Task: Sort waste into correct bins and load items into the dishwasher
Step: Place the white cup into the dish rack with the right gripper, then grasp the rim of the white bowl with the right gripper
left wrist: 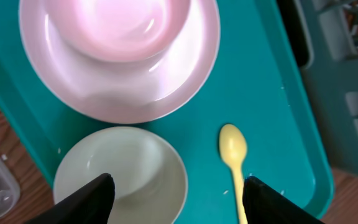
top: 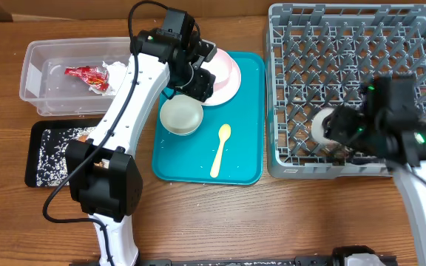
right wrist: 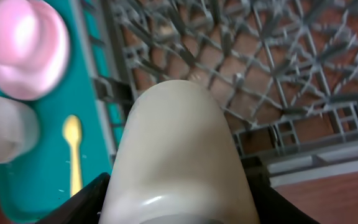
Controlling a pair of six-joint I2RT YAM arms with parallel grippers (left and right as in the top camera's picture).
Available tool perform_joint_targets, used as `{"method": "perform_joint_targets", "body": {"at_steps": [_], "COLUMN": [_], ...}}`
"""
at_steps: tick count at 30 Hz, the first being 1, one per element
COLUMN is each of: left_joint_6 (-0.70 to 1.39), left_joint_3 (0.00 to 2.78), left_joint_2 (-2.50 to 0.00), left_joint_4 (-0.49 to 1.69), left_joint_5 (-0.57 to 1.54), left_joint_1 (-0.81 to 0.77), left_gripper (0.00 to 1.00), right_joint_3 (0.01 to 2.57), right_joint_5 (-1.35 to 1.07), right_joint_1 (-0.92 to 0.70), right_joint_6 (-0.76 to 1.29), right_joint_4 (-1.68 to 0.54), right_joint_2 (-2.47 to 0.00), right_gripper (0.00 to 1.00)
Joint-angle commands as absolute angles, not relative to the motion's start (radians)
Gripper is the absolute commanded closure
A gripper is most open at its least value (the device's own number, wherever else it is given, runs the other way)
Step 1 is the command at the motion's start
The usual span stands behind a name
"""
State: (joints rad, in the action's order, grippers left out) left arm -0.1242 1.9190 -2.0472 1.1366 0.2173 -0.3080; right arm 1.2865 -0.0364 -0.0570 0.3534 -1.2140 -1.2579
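The right gripper lowers the small white cup onto the wires in the rack's near corner (top: 311,150) by the teal tray next and releases it, since that spot is empty.
My left gripper (top: 197,81) (left wrist: 179,202) is open and empty above the teal tray, over the gap between a white bowl (top: 181,116) (left wrist: 120,177) and the yellow spoon (top: 220,150) (left wrist: 234,155). A second bowl sits on the pink plate (top: 228,81) (left wrist: 185,87) at the tray's back. My right gripper (top: 339,125) (right wrist: 179,202) is shut on the small white cup (top: 322,125) (right wrist: 179,143), held low in the front left of the grey dish rack (top: 357,44) (right wrist: 278,56). The clear tub (top: 35,81) holds the red wrapper (top: 87,74) and the napkin (top: 115,70). The black tray (top: 39,174) holds rice grains (top: 54,144).
The teal tray (top: 246,111) (left wrist: 272,106) (right wrist: 98,143) lies between the bins on the left and the rack on the right. My left arm crosses above the tub and the black tray. Bare wooden table shows in front.
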Motion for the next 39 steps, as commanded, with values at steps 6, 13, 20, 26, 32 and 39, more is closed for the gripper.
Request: {"method": "perform_joint_targets", "body": {"at_steps": [6,13,20,26,32,39], "left_joint_6": [-0.096,-0.095,-0.051,0.002,0.124,0.146], "left_joint_3": [1.934,1.934,1.934,1.936,1.973,2.173], "left_joint_2": [-2.044,-2.044,-2.044,-2.044,-2.044,-2.044], "left_joint_4": [1.144,1.151,1.149,1.148,1.152,1.253], "left_joint_5": [0.134,0.134,0.134,0.237,0.264,0.260], "left_joint_1": [-0.307,-0.307,-0.307,-0.300,-0.239,-0.136], "left_gripper": [0.31,0.30,0.30,0.29,0.29,0.24], "right_joint_3": [1.300,1.301,1.387,1.529,1.585,1.582], "right_joint_5": [0.007,-0.001,-0.047,-0.059,-0.171,-0.197], "right_joint_1": [-0.064,-0.065,-0.066,-0.115,-0.232,-0.411], "right_joint_6": [0.367,0.366,0.336,0.336,0.344,0.429], "right_joint_4": [-1.262,-1.225,-1.279,-1.338,-1.227,-0.979], "right_joint_2": [-1.508,-1.591,-1.590,-1.588,-1.588,-1.640], "right_gripper": [0.42,0.23,0.12,0.14,0.16,0.20]}}
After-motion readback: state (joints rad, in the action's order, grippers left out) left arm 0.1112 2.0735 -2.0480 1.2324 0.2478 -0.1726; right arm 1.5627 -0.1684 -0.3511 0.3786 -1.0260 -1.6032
